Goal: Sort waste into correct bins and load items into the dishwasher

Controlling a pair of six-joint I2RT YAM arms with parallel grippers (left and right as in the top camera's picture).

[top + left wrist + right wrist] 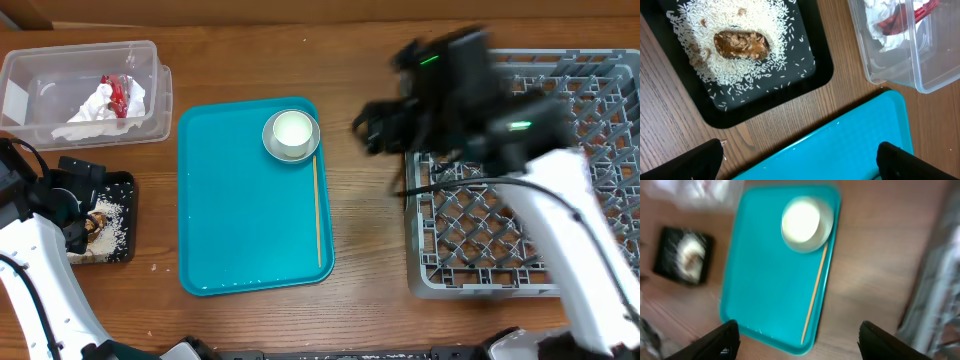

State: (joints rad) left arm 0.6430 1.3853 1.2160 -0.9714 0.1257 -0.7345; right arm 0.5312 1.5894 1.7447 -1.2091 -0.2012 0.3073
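I will next move my right gripper down and to the left in the overhead view onto the wooden stick's middle, because that part is clear of the bowl.
A pale grey-rimmed bowl with a white inside stands at the far right of the teal serving tray; it also shows in the right wrist view. The clear tub holds the white napkin and the red-and-white wrapper. The black tray holds rice and the brown lump. My left gripper is open and empty, above the black tray. My right gripper is open and empty, raised between the teal tray and the grey dish rack. The plate and small bowl are not visible, but the cup is, on the teal tray.
A thin wooden stick lies along the right side of the teal tray, just below the cup. My right arm crosses over the rack's upper left part and hides it. Bare wood table lies between tray and rack.
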